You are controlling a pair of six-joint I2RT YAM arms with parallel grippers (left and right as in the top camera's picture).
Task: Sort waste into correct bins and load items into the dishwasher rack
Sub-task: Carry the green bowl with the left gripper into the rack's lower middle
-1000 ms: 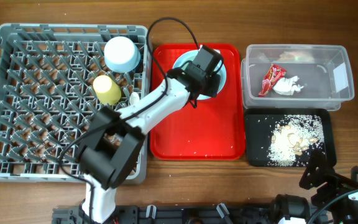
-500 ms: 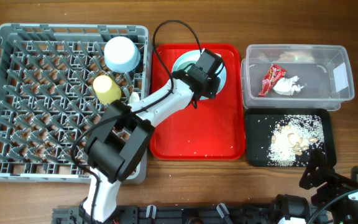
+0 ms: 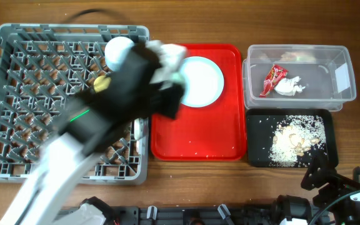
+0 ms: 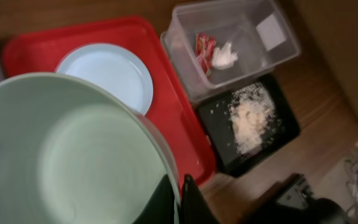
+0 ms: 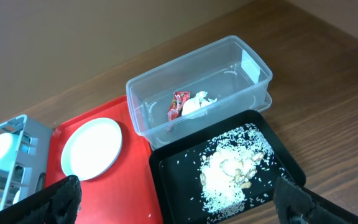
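Note:
The left gripper moves back and down next, tilting the bowl, then releases it in the rack's near corner by the tray (image 3: 121, 154). Another bowl occupies the rack's far corner.
My left gripper (image 4: 180, 199) is shut on the rim of a pale green bowl (image 4: 61, 149), which fills much of the left wrist view. From overhead the left arm is a blur over the red tray's left edge, with the bowl (image 3: 170, 62) raised there. The light blue plate (image 3: 197, 81) lies bare on the red tray (image 3: 199, 134). The grey dishwasher rack (image 3: 17, 94) holds another bowl (image 3: 119, 50) and a yellow-green cup (image 3: 101, 82), both partly hidden by the arm. My right gripper (image 5: 179, 208) stands open above the black tray (image 5: 173, 180).
The clear tub (image 3: 299, 75) holds the red wrapper (image 3: 272, 79) and white tissue (image 3: 290, 86). The black tray (image 3: 258, 134) carries a heap of rice scraps (image 3: 295, 139). The right arm sits at the table's front right corner.
The left gripper has shut on the bowl and lifted it off the plate, swinging left and up toward the rack. The right arm has not moved.

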